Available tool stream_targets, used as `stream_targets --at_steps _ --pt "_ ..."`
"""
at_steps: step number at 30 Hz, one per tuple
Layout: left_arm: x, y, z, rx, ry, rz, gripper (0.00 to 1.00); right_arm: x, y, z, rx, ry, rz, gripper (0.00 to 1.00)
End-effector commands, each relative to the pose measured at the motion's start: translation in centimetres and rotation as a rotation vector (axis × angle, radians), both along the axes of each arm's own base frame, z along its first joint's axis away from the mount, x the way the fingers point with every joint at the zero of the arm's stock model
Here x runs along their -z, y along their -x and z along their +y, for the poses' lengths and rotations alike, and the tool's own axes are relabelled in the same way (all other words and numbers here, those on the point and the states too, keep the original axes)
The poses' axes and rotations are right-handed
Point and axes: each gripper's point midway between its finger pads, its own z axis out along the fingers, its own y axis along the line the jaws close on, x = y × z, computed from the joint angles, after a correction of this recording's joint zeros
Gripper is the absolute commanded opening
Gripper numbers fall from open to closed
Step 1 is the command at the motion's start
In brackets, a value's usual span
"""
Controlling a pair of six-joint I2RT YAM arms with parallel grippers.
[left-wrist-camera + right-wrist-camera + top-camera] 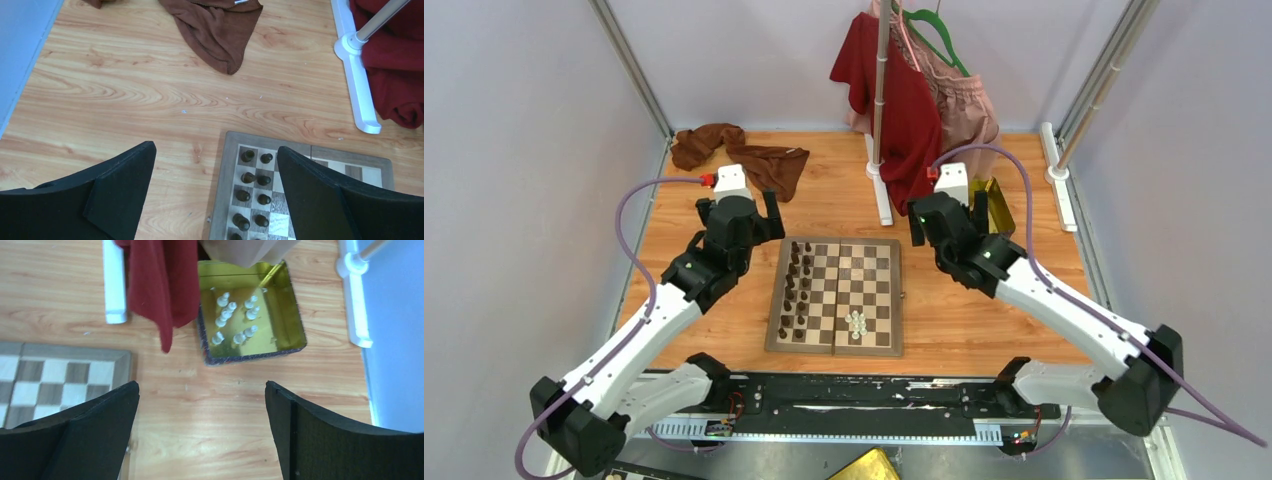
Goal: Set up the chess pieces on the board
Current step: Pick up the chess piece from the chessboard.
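Note:
The cream-white cluster is below and back from my right gripper, so I should swing the gripper back, turn it and lower it onto an edge piece [861, 318], where empty squares leave room.
The wooden board [836, 296] lies mid-table. Dark brown chess pieces [796, 288] stand in two columns on its left side; they also show in the left wrist view [252, 196]. A few cream-white pieces [856, 323] cluster near the board's front centre. Several more cream-white pieces [232, 317] lie in a gold tray [290, 325] right of the board. My left gripper [759, 212] is open and empty, over the table by the board's far left corner [231, 137]. My right gripper [944, 218] is open and empty, between the board's right edge [125, 360] and the tray.
A brown cloth [744, 155] lies at the back left. A white clothes stand [881, 180] with a red garment [899, 100] and a pink one stands behind the board; the red hem hangs over the tray's left side [165, 300]. A white frame post [1054, 160] stands at the right.

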Motion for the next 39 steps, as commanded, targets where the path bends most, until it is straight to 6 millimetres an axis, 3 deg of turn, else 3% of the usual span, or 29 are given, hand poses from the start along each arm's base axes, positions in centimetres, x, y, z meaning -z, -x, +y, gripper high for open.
stream_targets --at_steps 1,2,5,9,16,22,39 --pt "-0.3 1.7 0.6 -0.011 0.017 0.002 1.00 1.3 3.8 1.2 -0.142 -0.073 0.076 1.00" --pt "-0.4 1.9 0.6 -0.005 0.020 0.003 1.00 1.8 4.5 1.8 -0.197 -0.102 0.091 0.98" --pt "-0.2 2.5 0.3 0.012 0.028 0.015 1.00 2.9 6.5 4.5 -0.386 -0.216 0.114 0.78" --pt "0.6 2.9 -0.1 0.035 0.032 0.029 1.00 5.0 8.6 6.9 -0.512 -0.280 0.190 0.59" --pt "2.0 3.3 -0.6 0.040 0.033 0.058 1.00 8.8 11.8 10.8 -0.640 -0.170 0.308 0.61" --pt "2.5 3.4 -0.7 0.038 0.028 0.062 1.00 10.8 13.7 13.5 -0.724 -0.149 0.371 0.65" --pt "3.6 3.9 -0.5 0.039 0.036 0.067 1.00 13.5 14.1 16.6 -0.788 -0.130 0.435 0.63"
